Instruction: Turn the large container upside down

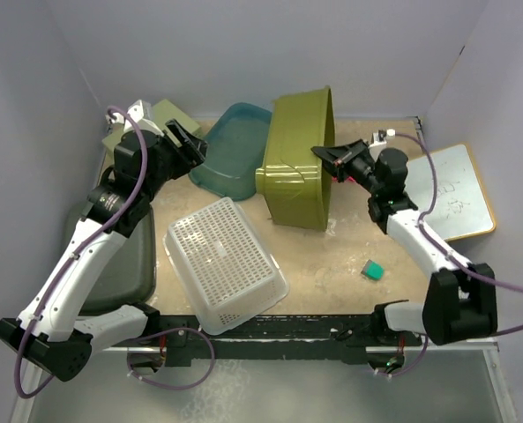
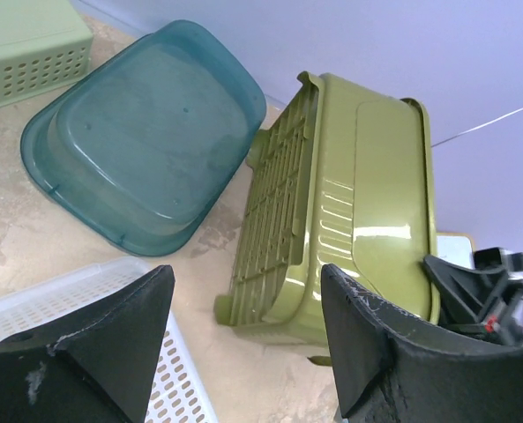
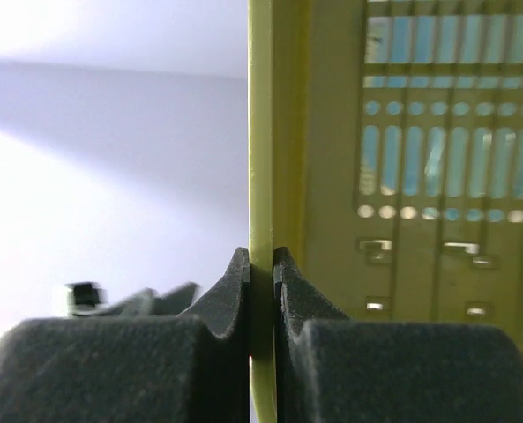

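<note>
Next I should swing my right gripper down toward the bare tabletop [image 1: 360,213] beside the white board and release the container's rim there, because the container's opening still faces sideways.
The large container [image 1: 296,167] is glossy olive-green and stands tipped on one long side at the middle back of the table. Its slotted base faces left and its opening faces right. My right gripper [image 1: 325,157] is shut on the container's upper rim. In the right wrist view both pads [image 3: 235,282] clamp the thin rim edge [image 3: 261,132], with the slotted base [image 3: 437,167] behind. My left gripper [image 1: 190,141] is open and empty, left of the container over the teal bin's edge. The left wrist view shows the container [image 2: 367,203] beyond the right-hand finger.
An upturned teal bin [image 1: 235,150] touches the container's base side. A white perforated basket [image 1: 226,264] lies in front, a pale-green perforated box [image 1: 168,115] at the back left, a dark tray [image 1: 124,264] at the left. A white board [image 1: 455,189] and small green block [image 1: 372,270] are on the right.
</note>
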Motion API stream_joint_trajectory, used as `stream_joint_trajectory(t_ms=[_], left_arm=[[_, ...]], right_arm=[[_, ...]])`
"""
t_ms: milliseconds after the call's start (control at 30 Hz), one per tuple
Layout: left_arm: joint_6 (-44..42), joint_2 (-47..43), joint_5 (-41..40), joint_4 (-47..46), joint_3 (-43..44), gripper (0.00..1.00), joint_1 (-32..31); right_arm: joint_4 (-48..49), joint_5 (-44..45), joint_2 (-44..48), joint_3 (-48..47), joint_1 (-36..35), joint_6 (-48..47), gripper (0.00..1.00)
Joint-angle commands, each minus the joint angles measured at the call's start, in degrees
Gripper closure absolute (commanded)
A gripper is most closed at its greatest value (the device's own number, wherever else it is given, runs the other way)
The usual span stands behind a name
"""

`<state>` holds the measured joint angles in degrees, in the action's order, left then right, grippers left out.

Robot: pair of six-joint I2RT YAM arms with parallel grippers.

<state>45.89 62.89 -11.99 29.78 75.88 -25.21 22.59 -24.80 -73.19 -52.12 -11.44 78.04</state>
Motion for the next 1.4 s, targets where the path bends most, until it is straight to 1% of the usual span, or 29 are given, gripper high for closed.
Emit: stream_joint_trajectory(t_ms=[0,133,333,500,567,600,767,900,967,1067,1133,1233,1367], left_arm=[[-1.53,0.67,2.15,-1.47,2.54,0.35,-0.19],[-1.33,1.34,3.15,-2.13,2.01,0.35,-0.22],[-0.74,1.98,4.35,-3.14,1.15,0.35,-0.19],[-0.52,2.70,5.47,-4.12,0.86,0.36,-0.19],[-0.22,2.98,6.25,-5.09,0.37,0.36,-0.20],[-0.07,3.19,6.90,-5.69,0.11,0.35,-0.21],[0.18,4.43,9.98,-7.95,-0.64,0.36,-0.73],[-0.17,6.01,11.52,-9.12,-0.73,0.36,-1.14],[-0.33,7.06,12.28,-9.72,-0.64,0.36,-1.32],[-0.88,8.21,13.04,-9.74,0.21,0.36,-1.66],[-0.98,8.46,12.93,-9.88,0.20,0.36,-1.84],[-1.11,8.68,12.91,-10.08,-0.23,0.36,-1.88],[-0.90,8.91,13.12,-10.33,-0.86,0.36,-1.95]], right_arm=[[43.72,-7.17,-4.37,8.94,1.42,26.22,1.00],[57.10,-6.19,-7.33,13.59,1.51,34.42,1.00],[69.53,-4.11,-8.35,21.48,2.80,42.03,1.00],[75.83,-5.38,-9.18,29.40,5.43,46.14,1.00],[77.79,-6.67,-9.00,33.43,7.95,46.63,1.00],[78.23,-8.07,-8.95,35.35,10.59,46.63,1.00],[78.11,-21.60,-8.48,44.69,24.57,43.86,1.00],[78.29,-31.29,-9.47,48.31,33.58,39.86,0.84],[77.15,-34.11,-10.20,49.00,36.30,37.78,0.77],[74.48,-35.79,-11.46,48.57,38.77,34.14,0.63],[72.50,-35.90,-12.34,47.42,39.87,32.34,0.58],[70.55,-34.80,-14.11,44.48,41.05,30.91,0.56],[71.19,-32.99,-17.43,39.81,43.79,31.85,0.49]])
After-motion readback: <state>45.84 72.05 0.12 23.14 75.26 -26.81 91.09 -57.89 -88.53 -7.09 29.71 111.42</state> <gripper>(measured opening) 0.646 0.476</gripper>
